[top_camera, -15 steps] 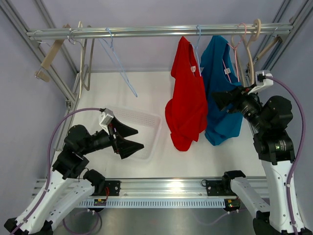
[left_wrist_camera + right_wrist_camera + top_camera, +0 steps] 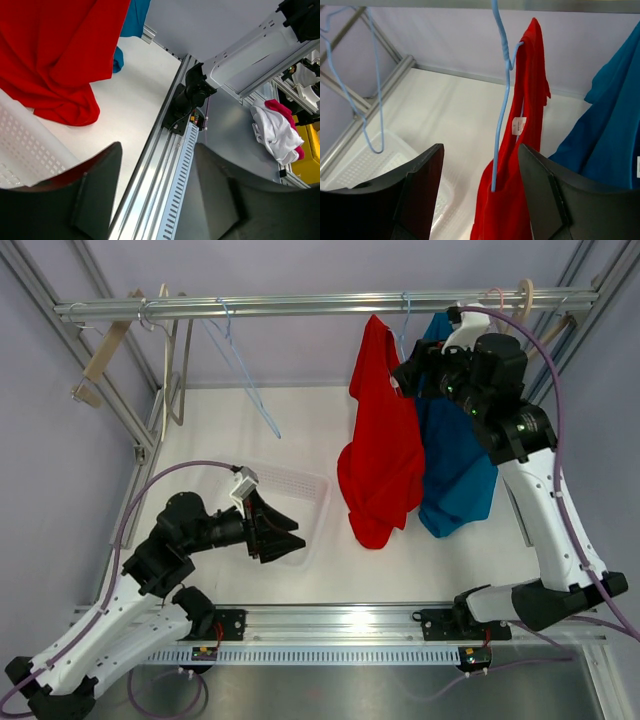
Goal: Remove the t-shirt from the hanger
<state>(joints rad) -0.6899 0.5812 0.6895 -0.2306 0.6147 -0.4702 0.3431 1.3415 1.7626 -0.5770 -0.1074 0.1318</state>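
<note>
I will move my open right gripper outward and onto the hanger's light blue stem (image 2: 498, 140), because the wire is ahead between its fingers, still beyond the ends of the fingers.
A red t-shirt (image 2: 380, 455) hangs on a light blue hanger (image 2: 404, 315) from the top rail. It also shows in the right wrist view (image 2: 530, 100) and the left wrist view (image 2: 55, 50). The hanger wire (image 2: 502, 100) runs down into the shirt's collar. My right gripper (image 2: 412, 375) is open and empty. It is held high beside the shirt's upper part, with the hanger wire just ahead between the open jaws (image 2: 480, 150), not touching. My left gripper (image 2: 290, 532) is open and empty, low over the white basket (image 2: 300, 485).
A blue t-shirt (image 2: 455, 465) hangs on a pink hanger right of the red one, behind my right arm. Empty hangers, a blue one (image 2: 245, 370) and wooden ones (image 2: 165, 350), hang on the rail (image 2: 300, 305) at the left. The frame's front rail (image 2: 165, 165) lies below my left gripper.
My right arm has risen and swung left, from in front of the blue t-shirt up to the red shirt's hanger. My left gripper has shifted slightly right over the basket.
</note>
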